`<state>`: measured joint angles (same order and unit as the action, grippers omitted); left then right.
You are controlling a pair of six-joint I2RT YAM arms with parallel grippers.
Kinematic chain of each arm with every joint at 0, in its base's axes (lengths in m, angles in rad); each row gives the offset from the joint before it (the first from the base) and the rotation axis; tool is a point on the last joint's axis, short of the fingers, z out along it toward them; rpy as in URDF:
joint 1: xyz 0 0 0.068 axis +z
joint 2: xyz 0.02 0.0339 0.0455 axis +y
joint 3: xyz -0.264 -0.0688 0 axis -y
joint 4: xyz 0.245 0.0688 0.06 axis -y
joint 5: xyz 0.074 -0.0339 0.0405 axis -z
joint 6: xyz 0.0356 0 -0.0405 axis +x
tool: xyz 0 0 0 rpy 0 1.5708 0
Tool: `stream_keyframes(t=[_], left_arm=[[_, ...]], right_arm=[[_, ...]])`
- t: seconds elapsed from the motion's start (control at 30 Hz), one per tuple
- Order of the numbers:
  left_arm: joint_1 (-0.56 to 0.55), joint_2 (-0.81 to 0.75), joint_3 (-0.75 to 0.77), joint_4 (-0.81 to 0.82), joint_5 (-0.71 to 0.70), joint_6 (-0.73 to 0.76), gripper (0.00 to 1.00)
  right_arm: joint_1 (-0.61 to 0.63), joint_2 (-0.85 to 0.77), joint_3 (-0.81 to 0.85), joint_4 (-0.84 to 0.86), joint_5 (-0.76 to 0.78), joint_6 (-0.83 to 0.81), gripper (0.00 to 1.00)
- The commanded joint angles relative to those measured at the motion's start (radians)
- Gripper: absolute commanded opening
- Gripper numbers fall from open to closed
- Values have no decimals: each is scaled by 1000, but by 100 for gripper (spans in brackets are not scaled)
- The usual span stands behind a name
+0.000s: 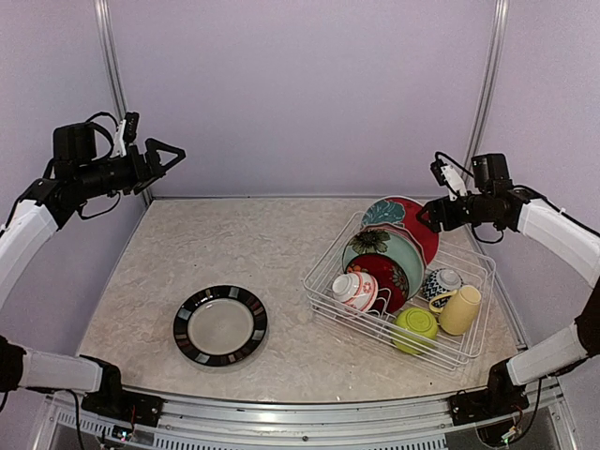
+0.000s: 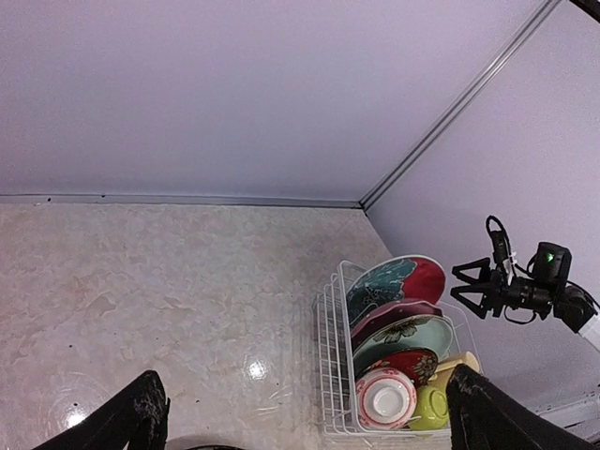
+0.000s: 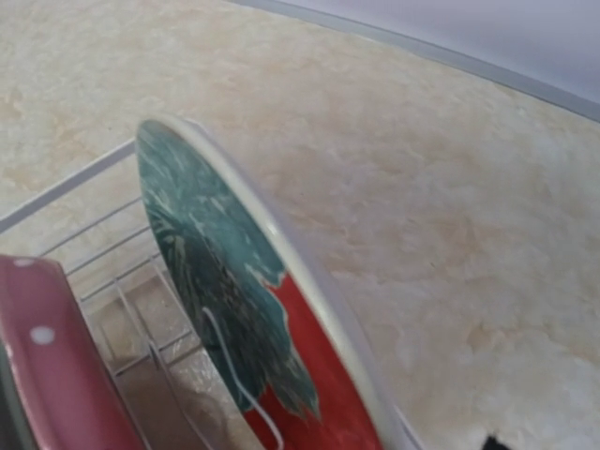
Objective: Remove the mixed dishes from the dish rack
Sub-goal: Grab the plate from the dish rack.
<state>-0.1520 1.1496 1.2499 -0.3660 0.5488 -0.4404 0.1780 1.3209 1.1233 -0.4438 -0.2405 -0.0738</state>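
The red rim of the red-and-teal floral plate stands above the other plates, so the robot's right gripper should move slightly down and further over that rim to close.
The dish rack [image 1: 323, 291] stands at the right of the table. It holds a red-and-teal floral plate [image 1: 398, 214], a pale teal plate [image 1: 380, 246], a red floral plate [image 1: 386, 274], a red-white bowl [image 1: 354, 289], a blue-white bowl [image 1: 441, 281], a lime green bowl [image 1: 414, 324] and a pale yellow mug [image 1: 461, 309]. A black-rimmed plate [image 1: 220, 324] lies flat on the table at front left. My right gripper [image 1: 425, 216] is open, right at the top rim of the red-and-teal plate [image 3: 225, 309]. My left gripper [image 1: 172, 153] is open and empty, raised high at the far left.
The table is enclosed by lilac walls at the back and sides. The rack [image 2: 333, 375] lies close to the right wall, angled. Bare marbled tabletop [image 1: 234, 244] lies between the black-rimmed plate and the rack.
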Motion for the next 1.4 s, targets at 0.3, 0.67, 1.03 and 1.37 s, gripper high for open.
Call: stream_keyframes(t=[0.3, 0.67, 1.03, 1.37], left_arm=[[-36, -12, -4, 19, -11, 26, 99], [-83, -31, -17, 24, -46, 49, 99], [-94, -53, -43, 58, -42, 55, 99], [-96, -47, -48, 67, -28, 49, 99]], right_arm=[[-11, 72, -5, 89, 15, -123, 70], [-11, 203, 52, 54, 26, -192, 50], [-11, 237, 60, 21, -78, -247, 17], [6, 200, 76, -28, -69, -224, 0]])
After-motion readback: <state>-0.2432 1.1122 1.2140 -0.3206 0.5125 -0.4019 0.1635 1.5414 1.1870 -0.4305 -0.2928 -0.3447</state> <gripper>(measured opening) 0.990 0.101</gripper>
